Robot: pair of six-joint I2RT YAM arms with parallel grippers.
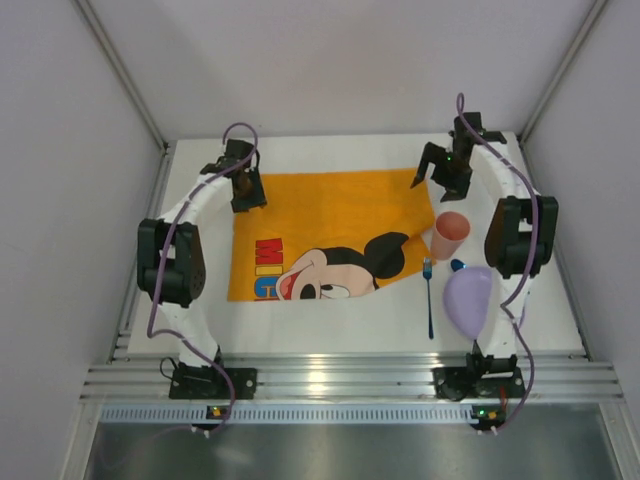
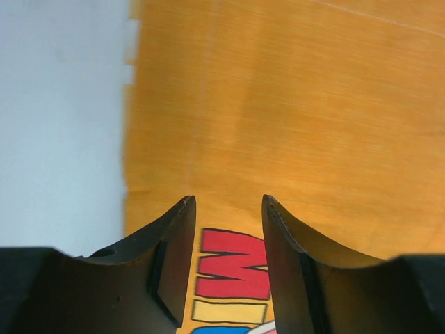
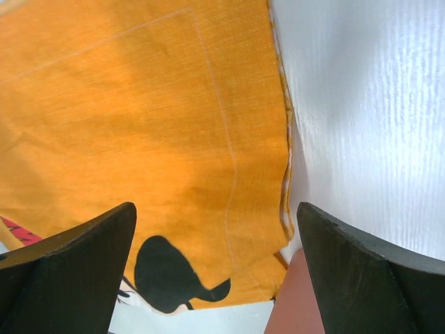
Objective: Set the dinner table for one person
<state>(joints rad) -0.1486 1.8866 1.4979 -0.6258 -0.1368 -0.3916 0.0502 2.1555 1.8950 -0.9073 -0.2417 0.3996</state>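
Observation:
Next I should draw my right gripper back beyond the mat and close it on the side of the pink cup's rim away from the mat (image 1: 467, 229), as the pink cup opens upward.
The white dinner table (image 1: 330, 330) carries an orange placemat (image 1: 330, 215) with a cartoon mouse print, in the middle, its near right corner folded. A pink cup (image 1: 450, 235) stands at the mat's right edge. A blue fork (image 1: 429, 295) lies on the table beside it. A lilac bowl (image 1: 468, 300) sits by the right arm. My left gripper (image 1: 245, 190) is open and empty above the mat's far left corner (image 2: 132, 42). My right gripper (image 1: 440, 170) is open wide and empty above the mat's far right corner (image 3: 278, 104); the cup (image 3: 299, 299) shows below it.
A silver ridged rail (image 1: 340, 380) runs along the near edge by the arm bases. White walls close in the left, right and back. A small blue item (image 1: 457, 265) lies between cup and bowl.

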